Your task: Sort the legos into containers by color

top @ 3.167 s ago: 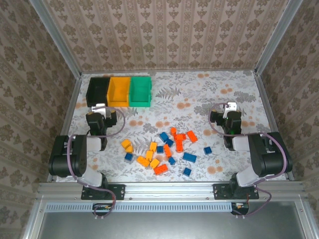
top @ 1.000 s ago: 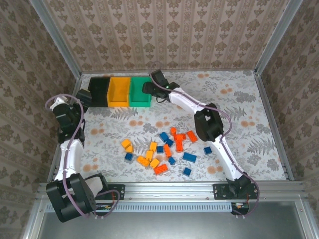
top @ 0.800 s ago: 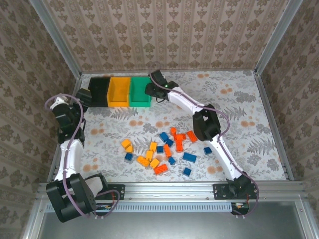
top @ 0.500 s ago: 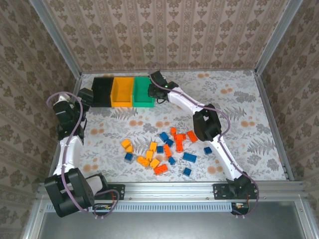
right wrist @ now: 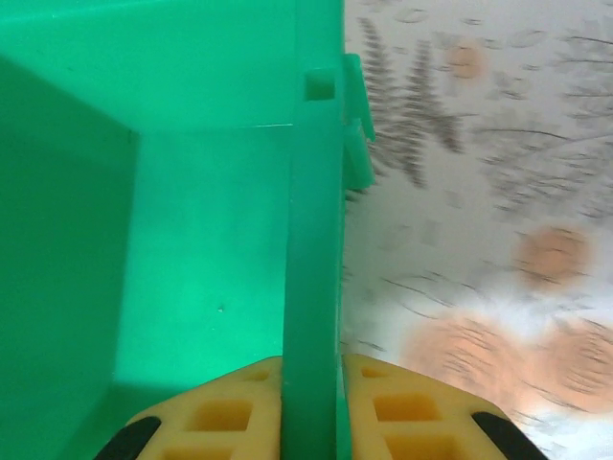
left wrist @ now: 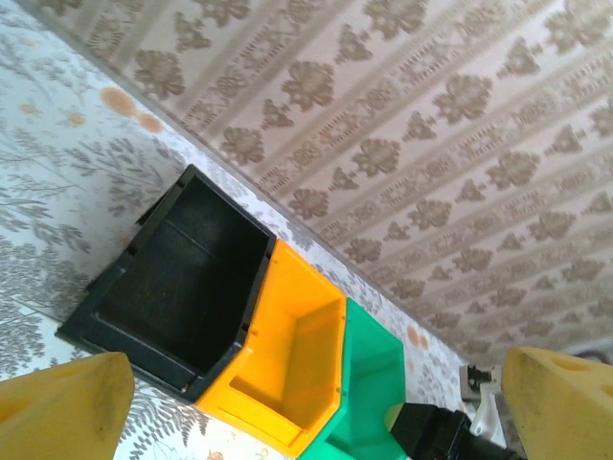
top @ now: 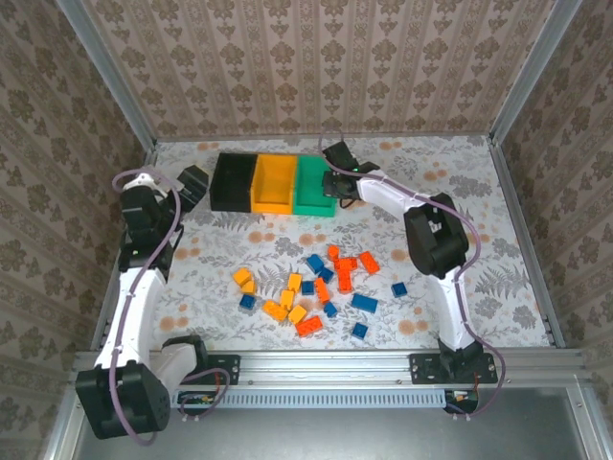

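Observation:
My right gripper drags the green bin's side back, nearer the scattered legos, and releases it next, since bare tabletop (top: 383,222) beside it lies back from my gripper.
The containers are three joined bins in a row at the back of the table: black (top: 230,180), yellow-orange (top: 275,182) and green (top: 312,178). All three look empty (left wrist: 182,287). My right gripper (top: 335,184) is shut on the green bin's right wall (right wrist: 312,268), one yellow pad (right wrist: 225,417) inside and the other outside. My left gripper (top: 199,184) hovers open just left of the black bin, its fingertips (left wrist: 57,407) wide apart with nothing between them. The legos (top: 316,283), in yellow-orange, red-orange and blue, lie scattered mid-table.
Wallpapered walls and an aluminium frame (top: 144,153) close in the floral table on three sides. Open tabletop lies to the right of the bins (top: 460,182) and along the left edge (top: 182,278). Both arm bases stand at the near rail.
My right gripper closed on the green bin's wall, and the whole row of bins slid to the right with it. My left arm followed rightward, staying open beside the black bin.

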Controlling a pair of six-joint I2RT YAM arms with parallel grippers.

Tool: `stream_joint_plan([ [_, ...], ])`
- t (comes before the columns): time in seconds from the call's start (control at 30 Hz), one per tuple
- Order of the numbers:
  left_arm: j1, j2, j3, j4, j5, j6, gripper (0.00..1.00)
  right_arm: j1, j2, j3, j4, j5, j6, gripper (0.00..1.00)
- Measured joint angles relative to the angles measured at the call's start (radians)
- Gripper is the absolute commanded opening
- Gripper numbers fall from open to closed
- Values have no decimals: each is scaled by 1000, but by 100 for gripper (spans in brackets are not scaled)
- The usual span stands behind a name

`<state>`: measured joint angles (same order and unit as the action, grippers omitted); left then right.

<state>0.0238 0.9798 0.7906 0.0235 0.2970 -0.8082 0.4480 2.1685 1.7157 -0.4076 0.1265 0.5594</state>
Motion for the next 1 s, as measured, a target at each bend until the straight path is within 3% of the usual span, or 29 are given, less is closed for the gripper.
stream_joint_plan([
  [0.3,-205,-15,9,-81,-50,85,100,-145,-253,-324,-1,-109,-185,0],
  [0.5,-306,11,-19,-89,-82,106,100,-200,-353,-452,9,-146,-271,0],
  [1.0,-357,41,-34,-98,-112,129,100,-231,-414,-560,50,-191,-327,0],
])
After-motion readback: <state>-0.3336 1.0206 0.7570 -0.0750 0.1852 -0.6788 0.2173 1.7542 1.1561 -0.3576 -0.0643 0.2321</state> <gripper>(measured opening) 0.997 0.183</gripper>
